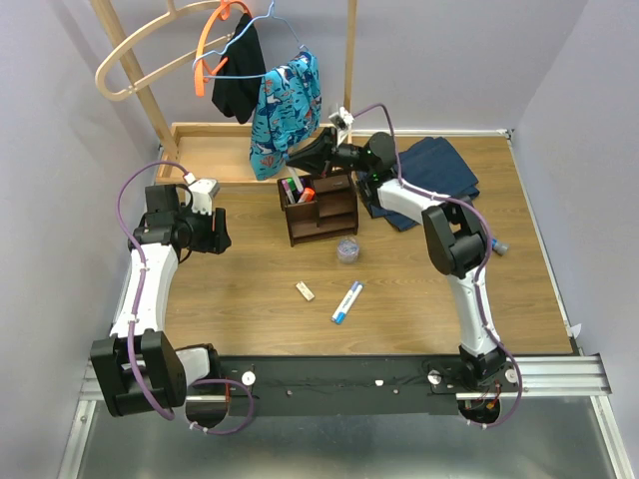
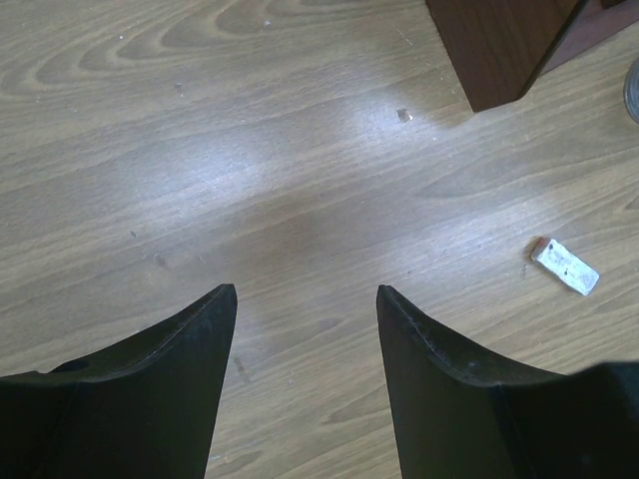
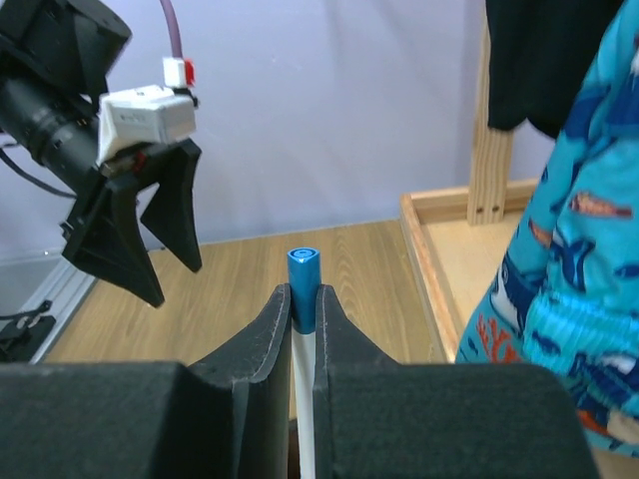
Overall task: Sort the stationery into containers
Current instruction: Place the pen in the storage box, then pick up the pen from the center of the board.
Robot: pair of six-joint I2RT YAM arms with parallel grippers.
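The pen needs to go down inside the organiser's marker section, so my right gripper has to lower toward the markers first and then open its fingers.
My right gripper (image 3: 304, 294) is shut on a thin white pen with a blue cap (image 3: 304, 267), which stands upright between the fingers. In the top view this gripper (image 1: 303, 160) hovers over the back left of the dark brown organiser (image 1: 334, 215), where purple, green and orange markers (image 1: 296, 190) stand in a compartment. My left gripper (image 2: 306, 291) is open and holds nothing; it hangs over bare table to the left of the organiser (image 2: 499, 45). A small white eraser (image 1: 305, 290), a white pen with blue ends (image 1: 347, 301) and a clear round tub (image 1: 347, 249) lie in front of the organiser.
Folded blue jeans (image 1: 431, 172) lie at the back right under the right arm. A pale wooden tray with tall posts (image 1: 215, 155) stands at the back, with hangers carrying black clothing and teal patterned shorts (image 1: 288, 110). The eraser (image 2: 565, 266) lies to the right of my left fingers.
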